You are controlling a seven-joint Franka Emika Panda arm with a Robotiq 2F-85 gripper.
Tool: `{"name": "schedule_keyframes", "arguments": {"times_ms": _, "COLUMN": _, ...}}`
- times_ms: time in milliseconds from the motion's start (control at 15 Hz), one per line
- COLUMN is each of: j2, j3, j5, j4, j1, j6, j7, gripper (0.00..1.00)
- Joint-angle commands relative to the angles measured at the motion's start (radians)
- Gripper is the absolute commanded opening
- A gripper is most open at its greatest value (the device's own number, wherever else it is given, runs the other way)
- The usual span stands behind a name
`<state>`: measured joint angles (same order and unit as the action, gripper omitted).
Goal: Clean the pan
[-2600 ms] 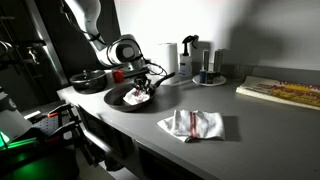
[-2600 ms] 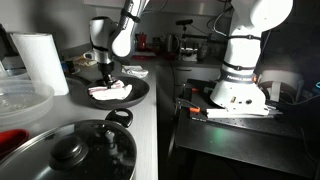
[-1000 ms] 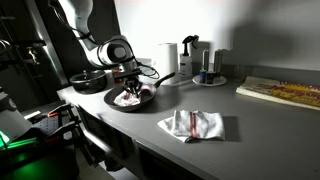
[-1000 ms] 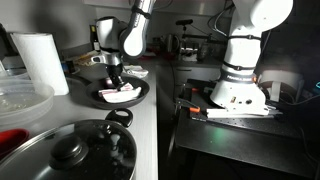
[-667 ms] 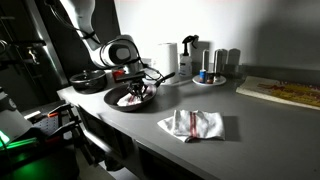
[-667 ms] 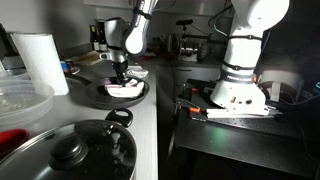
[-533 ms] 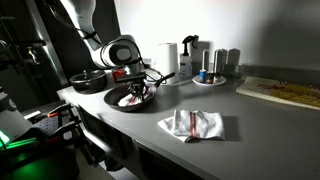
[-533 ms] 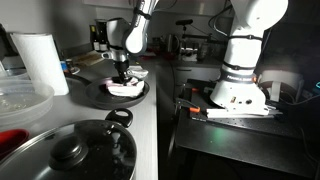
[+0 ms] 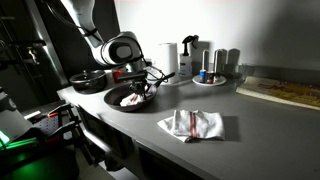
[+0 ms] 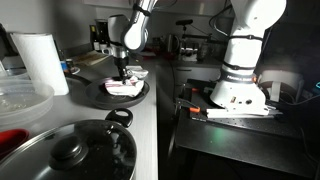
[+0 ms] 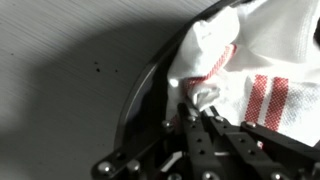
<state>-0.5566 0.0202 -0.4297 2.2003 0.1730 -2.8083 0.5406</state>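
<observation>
The counter (image 9: 168, 105) beside the second cloth lies beyond the pan's rim, so my gripper will next lift over that rim, cross there, lower and release the held cloth.
The pan (image 9: 112, 100) is a shallow dark frying pan on the counter; it also shows in an exterior view (image 10: 108, 94) and in the wrist view (image 11: 150, 85). A white cloth with red stripes (image 9: 131, 98) lies inside it, also seen in an exterior view (image 10: 122, 86) and the wrist view (image 11: 255, 70). My gripper (image 9: 139, 89) points down into the pan and is shut on a bunched fold of that cloth (image 11: 205, 95). In an exterior view the gripper (image 10: 123, 78) is starting to lift the cloth from the pan's floor.
A second striped cloth (image 9: 192, 124) lies on the counter nearer the front. A smaller dark pan (image 9: 87, 80) stands behind. A paper towel roll (image 10: 38, 62), a lidded black pot (image 10: 75, 152), bottles on a tray (image 9: 209, 68) and my own base (image 10: 240, 60) stand around.
My gripper and the held cloth have slid across the pan's floor, toward the pan's far side in one exterior view. The pan and the counter cloth have not moved.
</observation>
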Motion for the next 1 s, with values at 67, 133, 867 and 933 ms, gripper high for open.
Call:
{"name": "schedule_keyframes", "arguments": {"times_ms": 67, "j2": 0.126, "j3": 0.053, "j5": 0.109, "j4": 0.039, "j1": 0.067, "j6": 0.014, "j7": 0.057, "gripper": 0.02}}
{"name": "schedule_keyframes", "arguments": {"times_ms": 133, "j2": 0.147, "j3": 0.062, "j5": 0.137, "j4": 0.039, "j1": 0.079, "j6": 0.02, "j7": 0.064, "gripper": 0.02}}
{"name": "schedule_keyframes", "arguments": {"times_ms": 867, "j2": 0.199, "j3": -0.002, "j5": 0.356, "j4": -0.15, "j1": 0.115, "j6": 0.177, "j7": 0.029, "gripper": 0.02}}
{"name": "schedule_keyframes", "arguments": {"times_ms": 933, "j2": 0.181, "j3": -0.013, "j5": 0.372, "j4": -0.187, "j1": 0.118, "j6": 0.205, "j7": 0.023, "gripper": 0.02}}
